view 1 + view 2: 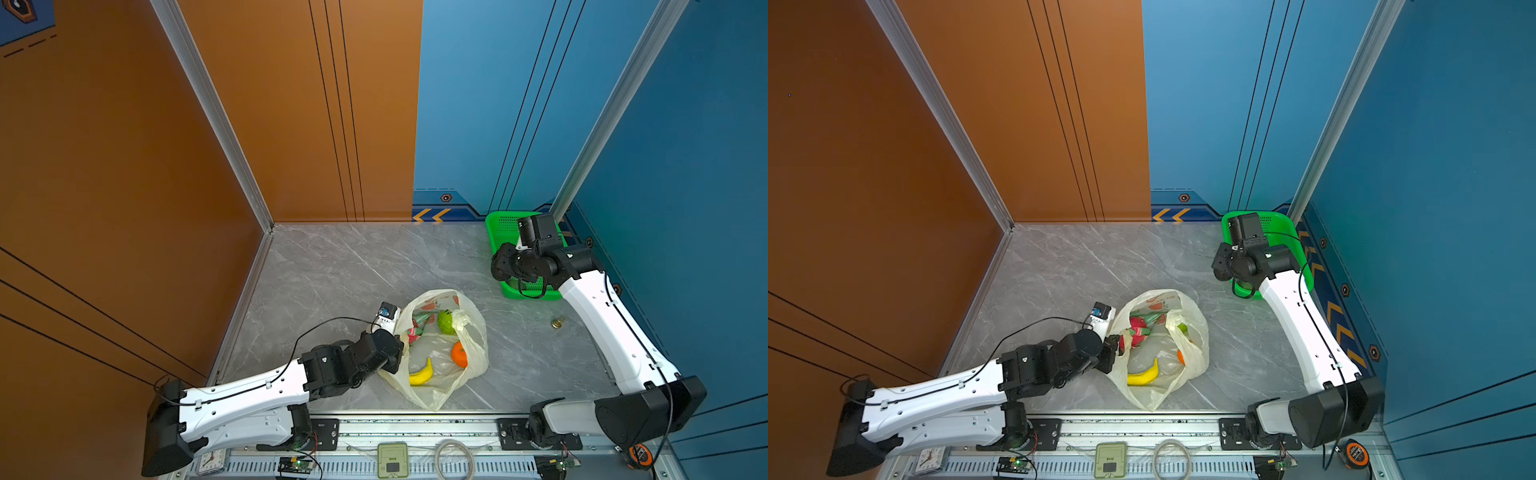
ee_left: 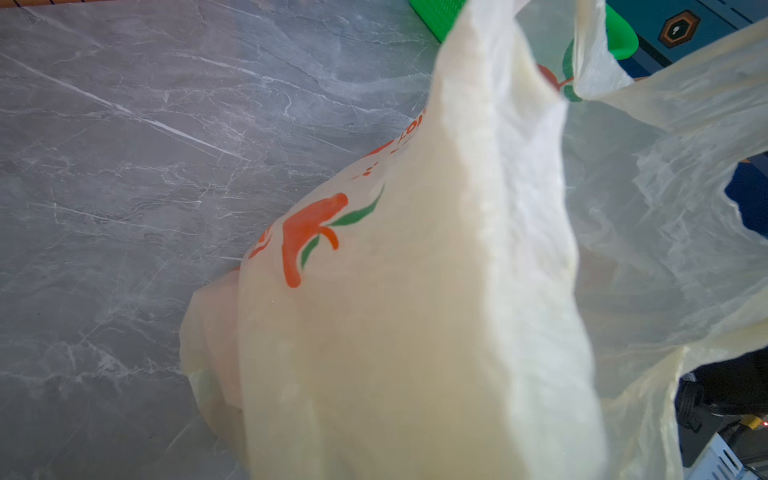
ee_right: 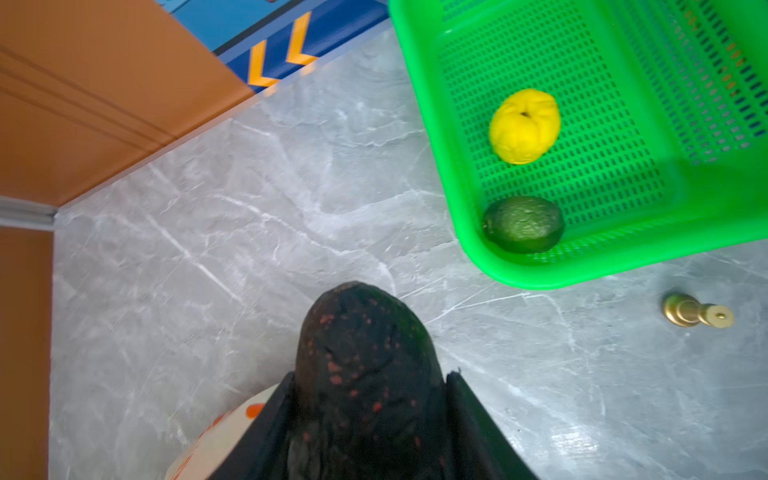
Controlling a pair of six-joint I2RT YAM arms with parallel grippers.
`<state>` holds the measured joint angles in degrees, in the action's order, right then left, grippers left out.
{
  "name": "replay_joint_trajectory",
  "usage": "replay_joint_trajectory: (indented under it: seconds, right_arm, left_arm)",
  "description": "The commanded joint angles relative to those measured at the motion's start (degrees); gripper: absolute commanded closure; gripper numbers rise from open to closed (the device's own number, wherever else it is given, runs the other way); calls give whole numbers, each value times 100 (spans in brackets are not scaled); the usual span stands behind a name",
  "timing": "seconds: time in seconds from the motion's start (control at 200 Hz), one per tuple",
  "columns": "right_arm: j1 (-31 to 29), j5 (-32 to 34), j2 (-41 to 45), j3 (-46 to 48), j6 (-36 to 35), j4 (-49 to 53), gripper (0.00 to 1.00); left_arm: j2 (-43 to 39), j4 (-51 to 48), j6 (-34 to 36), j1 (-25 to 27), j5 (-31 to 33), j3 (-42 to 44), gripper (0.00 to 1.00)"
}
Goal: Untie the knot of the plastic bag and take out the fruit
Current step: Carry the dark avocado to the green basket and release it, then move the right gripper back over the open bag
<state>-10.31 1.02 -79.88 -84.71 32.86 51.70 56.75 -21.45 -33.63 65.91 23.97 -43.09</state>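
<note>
I need to move my right gripper outward over the basket's rim and release the dark avocado point(image 3: 361, 332) on the basket's bare bottom between the yellow citrus and green avocado.
The plastic bag point(image 1: 440, 390) lies open on the marble table in both top views. Inside it show fruit: a pink dragon fruit point(image 1: 417, 328), a bumpy green fruit point(image 1: 446, 322), an orange point(image 1: 459, 354) and a banana point(image 1: 422, 372). The knot is out of view; a loose handle strip point(image 1: 462, 319) lies crumpled. My left gripper point(image 1: 397, 353) is shut on the bag's left rim, and bag film point(image 2: 415, 311) hides its jaws in the left wrist view. My right gripper point(image 3: 370, 380) is shut on a dark avocado point(image 3: 361, 332), held above the table beside the green basket point(image 3: 623, 237).
The basket point(image 1: 498, 226) stands at the back right and holds a yellow citrus point(image 3: 524, 126) and a green avocado point(image 3: 523, 224). A small brass piece point(image 3: 694, 311) lies on the table near the basket's front. Walls close in at the left, back and right.
</note>
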Motion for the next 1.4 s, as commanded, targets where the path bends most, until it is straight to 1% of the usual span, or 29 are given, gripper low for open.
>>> replay_joint_trajectory:
  seconds: [0.0,0.13,0.285,0.386,0.466,0.576,0.756,0.881,1.041,1.177,1.292,1.397]
  right_arm:
    - [574,-296,-407,147,-516,-560,68]
    - [1143,-413,-1136,16,-713,-872,68]
    - [1443,-276,-2106,-544,-932,-874,67]
    - [1546,-277,-2592,-826,-986,-872,65]
    - [1533,-258,-2908,-1013,-1070,-825,59]
    - [1523,-137,-3076,-1048,-1080,-817,41]
    - [1488,-40,-2970,-941,-1104,-814,14]
    - [1489,-73,-2749,-873,-1098,-738,0]
    - [1419,-271,-2343,-763,-1135,-529,0]
    - [1289,-427,-1839,-604,-1181,-330,0]
    - [1051,-603,-1349,-554,-1202,-5,0]
    - [689,-761,-870,-547,-1141,301,0]
  left_arm:
    - [20,-27,146,-132,-135,-193,100]
    - [15,30,185,-217,-201,-156,100]
    - [7,62,196,-298,-208,-137,100]
    - [-24,79,185,-333,-192,-103,100]
    - [-41,98,174,-361,-188,-69,100]
    - [-76,98,163,-379,-170,-43,100]
    - [-162,84,137,-384,-156,33,100]
    - [-165,75,129,-385,-212,29,100]
    - [-155,33,189,-375,-272,-50,100]
    - [-129,28,255,-385,-328,-83,100]
    - [-145,36,244,-384,-316,-60,100]
    - [-181,43,264,-373,-279,-57,100]
